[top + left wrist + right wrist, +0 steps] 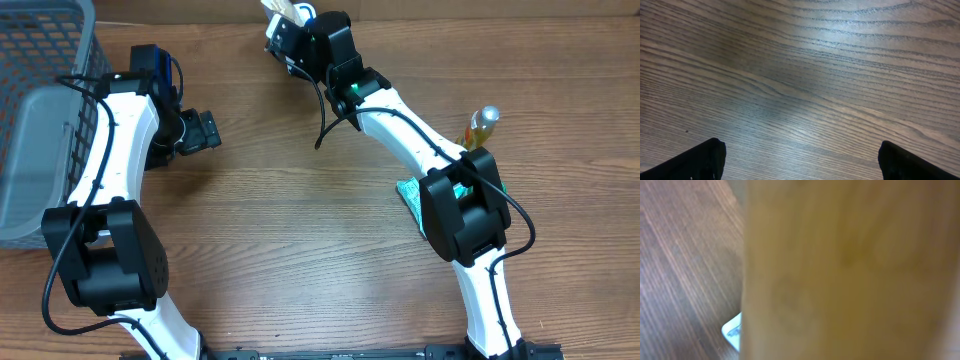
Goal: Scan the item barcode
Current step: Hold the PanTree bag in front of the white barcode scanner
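My right gripper should draw back from the table's far edge and release the item over the clear, bare wood [343,190] beside the green packet.
At the table's far edge my right gripper [283,28] is shut on a pale tan item [287,10] that sticks out past its tip. That item [850,270] sits so close to the right wrist camera that it fills most of the view as a tan blur and hides the fingers. I see no barcode on it. A white corner with dark print [732,330] shows beside it at the lower left. My left gripper [212,130] hangs open over bare wood, and its two black fingertips [700,160] stand wide apart with nothing between them.
A grey mesh basket [40,60] stands at the far left, beside the left arm. A small bottle of yellow liquid [481,128] is upright at the right, and a green packet [410,195] lies partly under the right arm.
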